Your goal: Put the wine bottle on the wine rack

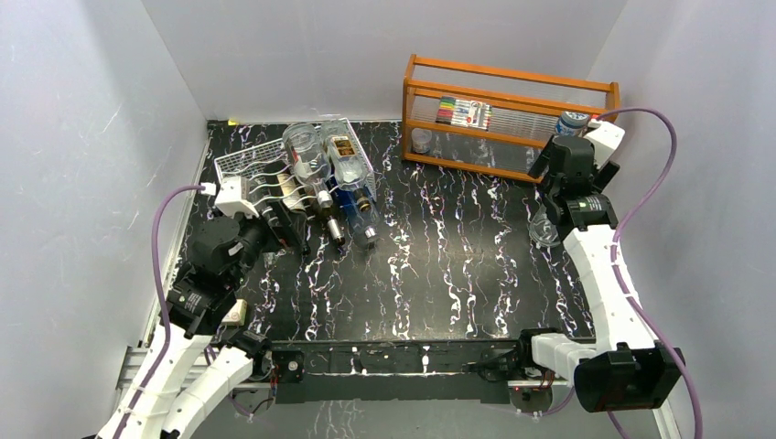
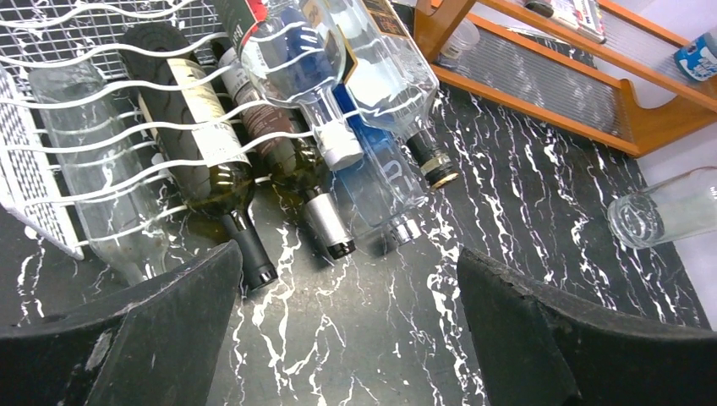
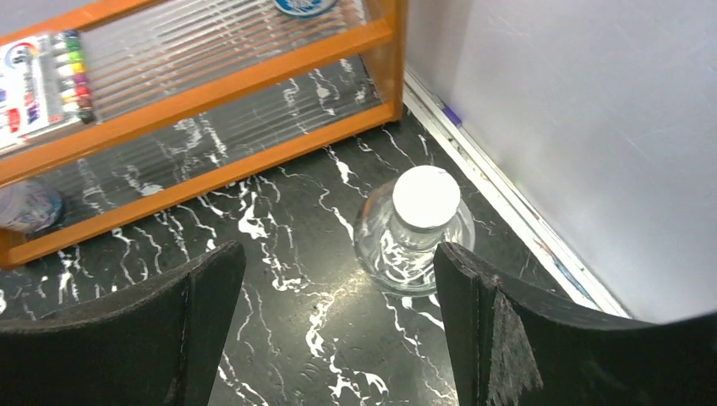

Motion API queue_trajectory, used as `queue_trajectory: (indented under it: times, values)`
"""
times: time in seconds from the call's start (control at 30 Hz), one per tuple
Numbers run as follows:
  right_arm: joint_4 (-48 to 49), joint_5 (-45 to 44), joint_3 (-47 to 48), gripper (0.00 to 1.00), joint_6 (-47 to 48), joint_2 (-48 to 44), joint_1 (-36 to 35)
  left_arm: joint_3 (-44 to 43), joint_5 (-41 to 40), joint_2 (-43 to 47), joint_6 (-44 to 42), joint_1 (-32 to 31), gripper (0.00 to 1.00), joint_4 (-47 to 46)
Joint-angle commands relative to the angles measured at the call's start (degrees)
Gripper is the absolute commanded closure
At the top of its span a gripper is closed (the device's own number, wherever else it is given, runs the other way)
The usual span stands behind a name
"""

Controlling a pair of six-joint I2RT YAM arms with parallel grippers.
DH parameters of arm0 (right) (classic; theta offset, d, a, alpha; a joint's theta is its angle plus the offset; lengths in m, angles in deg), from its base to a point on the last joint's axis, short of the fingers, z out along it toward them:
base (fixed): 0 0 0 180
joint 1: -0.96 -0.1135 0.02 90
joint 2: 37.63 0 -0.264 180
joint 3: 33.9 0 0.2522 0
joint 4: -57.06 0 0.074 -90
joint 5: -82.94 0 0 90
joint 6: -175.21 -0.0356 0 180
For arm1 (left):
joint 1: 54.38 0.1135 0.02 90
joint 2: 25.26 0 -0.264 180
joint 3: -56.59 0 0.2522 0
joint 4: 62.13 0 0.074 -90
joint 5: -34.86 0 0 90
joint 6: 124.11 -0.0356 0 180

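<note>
Next, my open right gripper comes down and toward the right in the wrist view, around the bottle's white cap, since the cap sits off the gap's middle.
A clear glass wine bottle with a white cap stands upright on the black marble table by the right wall, also seen as the bottle. My right gripper hovers above and just short of it, open, with nothing between the fingers. The white wire wine rack sits at the back left and holds several bottles lying on their sides, among them a dark green one and clear ones. My left gripper hangs open over bare table just in front of the rack.
An orange wooden shelf stands at the back right with a marker pack, a small cup and a blue-lidded container. The bottle necks stick out of the rack toward me. The right wall is close to the upright bottle.
</note>
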Motion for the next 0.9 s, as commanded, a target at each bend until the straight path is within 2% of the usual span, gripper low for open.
queue_trajectory:
  times: [0.0,0.2,0.3,0.4,0.57,0.73,0.87]
  values:
    - [1.8,2.4,-1.6,0.08,-2.7,-0.1,4.1,0.4,2.5,1.2,1.9,0.2,0.02,-0.9]
    - [2.5,1.7,-2.7,0.08,-2.7,0.2,7.9,2.6,3.6,2.4,2.7,0.3,0.02,-1.5]
    - [4.1,5.5,-2.8,0.1,-0.8,1.3,10.8,3.7,4.0,2.7,2.7,0.3,0.02,-2.1]
    - [3.9,11.1,-0.4,0.15,1.0,3.2,13.4,4.4,3.8,3.3,2.6,0.3,0.02,-2.7]
    - [3.4,15.4,0.6,0.21,2.4,7.0,13.7,5.3,3.2,5.2,2.2,0.3,0.02,-3.0]
    - [3.7,13.4,-0.1,0.37,3.7,7.5,13.8,6.0,2.7,6.2,2.2,0.3,0.02,-2.8]
    - [4.4,11.9,-0.4,0.41,5.1,7.1,13.8,6.0,2.6,6.2,1.9,0.3,0.02,-2.5]
